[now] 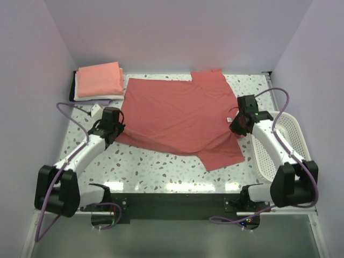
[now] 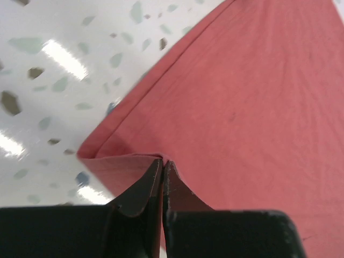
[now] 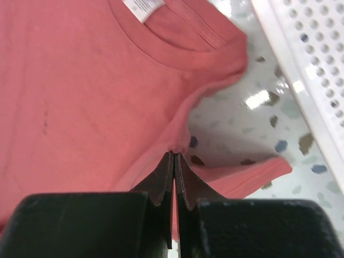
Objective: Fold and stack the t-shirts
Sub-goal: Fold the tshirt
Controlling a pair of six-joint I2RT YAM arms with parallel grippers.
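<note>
My left gripper carries the pinched cloth outward along the t-shirt's hem edge toward the stack next. It then releases the cloth, because the t-shirt's near side is only partly folded.
A dusty-red t-shirt lies spread flat over the middle of the speckled table, its neck with a small white label toward the right. My left gripper is shut on the shirt's left hem corner, cloth pinched between the fingers. On the right, my right gripper is shut on the shoulder edge beside the neckline. A folded salmon-pink t-shirt tops a stack with a white one at the back left.
A white lattice basket stands at the right edge of the table, close to my right arm; its perforated wall shows in the right wrist view. Purple walls enclose the table on three sides.
</note>
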